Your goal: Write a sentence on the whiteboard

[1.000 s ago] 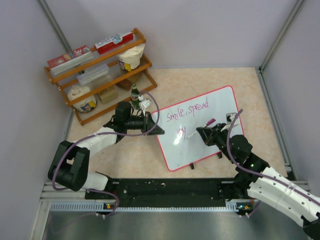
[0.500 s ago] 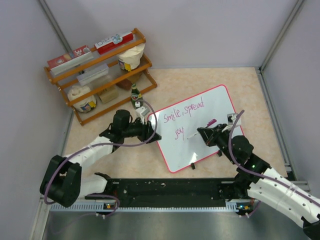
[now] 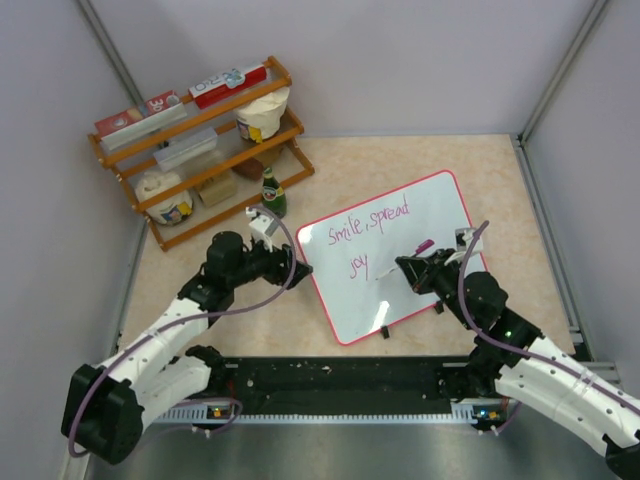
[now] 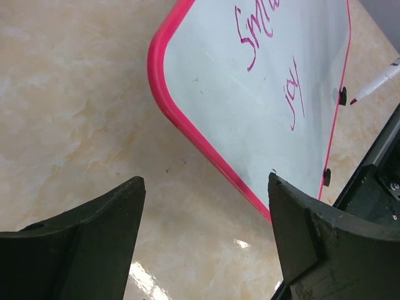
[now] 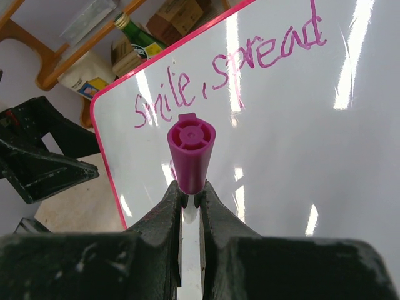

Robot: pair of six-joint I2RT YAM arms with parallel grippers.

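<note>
I will next move my right gripper past the whiteboard's pink frame [image 4: 187,128] and down to let go of the marker, as bare table is below it and to its left in the top view.
The whiteboard [image 3: 440,210] lies tilted on the table, its pink frame [image 4: 187,128] running close past my left gripper. The sentence [image 3: 368,222] reads "Smile, spread" in magenta [image 5: 231,69], with "joy" [image 3: 360,265] on a second line below it. My right gripper [image 3: 405,268] hangs over the board, shut on a white marker [image 5: 190,147] with a magenta cap; the marker's tip points down at the board beside "joy". My left gripper [image 3: 300,268] stands open just left of the board's left edge, nothing between its fingers [image 4: 206,178], only bare table.
A wooden rack [image 3: 200,140] with boxes and tubs stands at the back left, a green bottle [image 3: 270,192] in front of it. A black rail [image 3: 340,378] runs along the near edge. Grey walls close in both sides.
My left gripper has opened, let go of the whiteboard's left edge and drawn back to the left. The right gripper and marker have stayed put.
</note>
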